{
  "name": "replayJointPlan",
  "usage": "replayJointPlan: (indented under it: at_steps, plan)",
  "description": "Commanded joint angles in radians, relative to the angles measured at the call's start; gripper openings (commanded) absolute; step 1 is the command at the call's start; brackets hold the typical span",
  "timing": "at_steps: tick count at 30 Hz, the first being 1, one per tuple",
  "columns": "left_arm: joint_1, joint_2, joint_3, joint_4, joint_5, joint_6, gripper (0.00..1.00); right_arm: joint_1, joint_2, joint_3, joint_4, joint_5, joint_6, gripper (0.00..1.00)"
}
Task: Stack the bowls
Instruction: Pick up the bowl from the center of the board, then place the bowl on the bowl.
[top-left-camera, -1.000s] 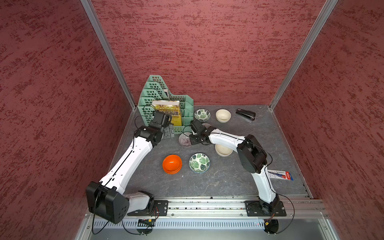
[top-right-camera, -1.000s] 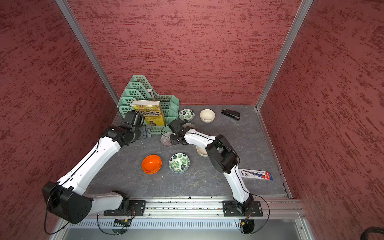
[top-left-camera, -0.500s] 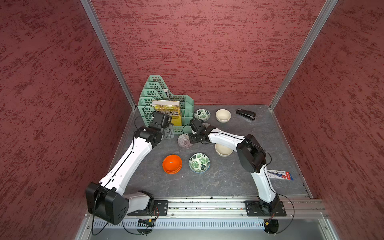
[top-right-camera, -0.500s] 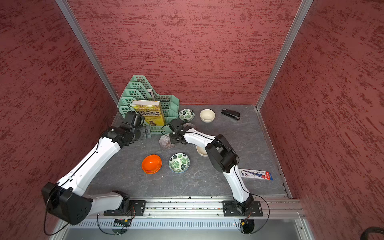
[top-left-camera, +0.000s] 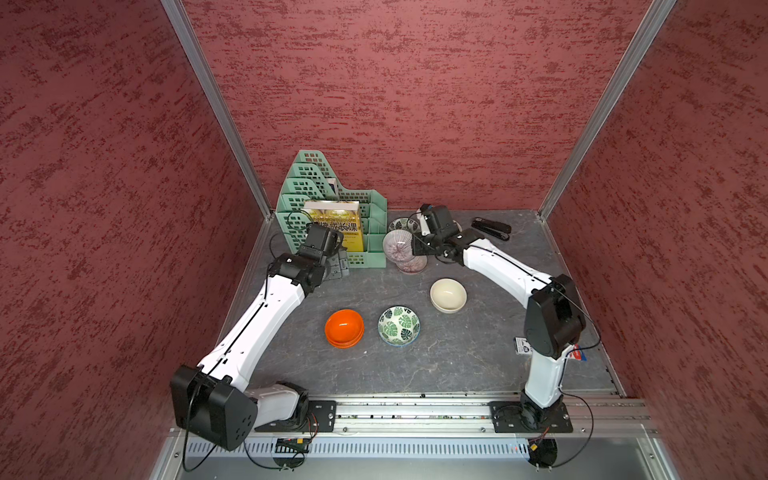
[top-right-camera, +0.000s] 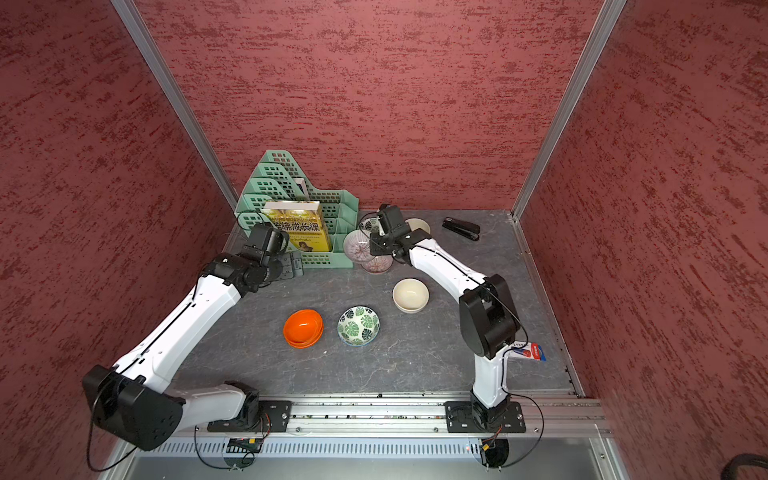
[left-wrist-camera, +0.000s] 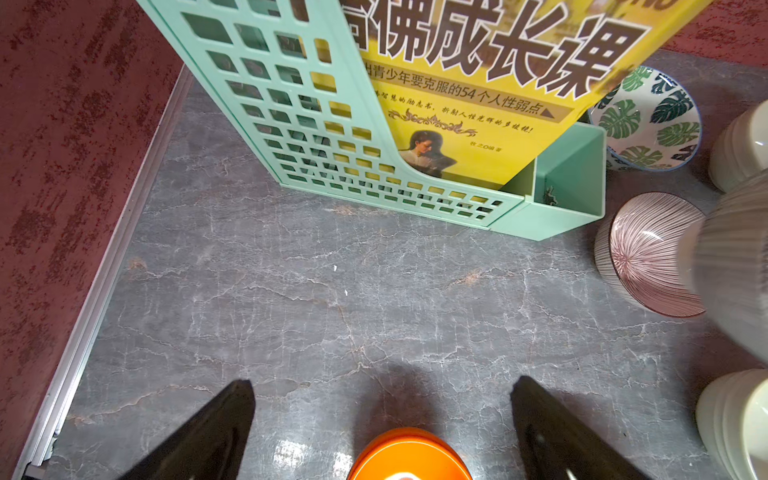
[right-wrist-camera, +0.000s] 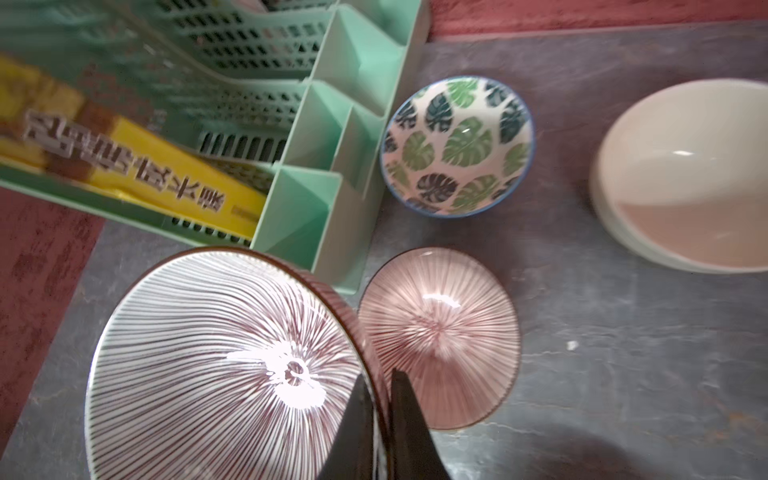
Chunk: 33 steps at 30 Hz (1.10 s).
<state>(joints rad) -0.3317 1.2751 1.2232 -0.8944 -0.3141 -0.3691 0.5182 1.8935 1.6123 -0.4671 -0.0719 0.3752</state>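
My right gripper shifts away from the rack next, then lowers and releases the held bowl into the second striped bowl, since that bowl sits empty below.
My right gripper is shut on the rim of a pale pink-grey striped bowl, which hangs tilted above the table. Its twin, a second striped bowl, sits just beside and below it. Orange bowls, seemingly two nested, rest mid-table next to a leaf-patterned bowl and a cream bowl. Another leaf bowl and cream bowl stand near the back wall. My left gripper hovers open and empty by the rack, the orange bowls under it.
A green file rack holding a yellow book fills the back left corner, close to the held bowl. A black stapler lies at the back right. A small card pack sits by the right arm's elbow.
The right gripper closed on the striped bowl's rim and raised it off the table, tilting it. The left arm stayed put.
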Motion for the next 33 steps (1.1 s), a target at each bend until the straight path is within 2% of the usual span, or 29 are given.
replayJointPlan:
  at_steps: [1,14,33]
  plan:
    - [-0.01,-0.002,-0.007,0.033,0.011,-0.005,0.99,-0.043,0.001,-0.016,0.031,-0.04,0.008,0.0]
    - [-0.02,0.021,0.008,0.023,0.0,-0.003,0.99,-0.073,0.171,0.108,-0.03,-0.044,-0.015,0.0]
    - [-0.021,0.044,0.017,0.037,-0.005,0.007,0.99,-0.073,0.246,0.167,-0.102,-0.001,-0.056,0.0]
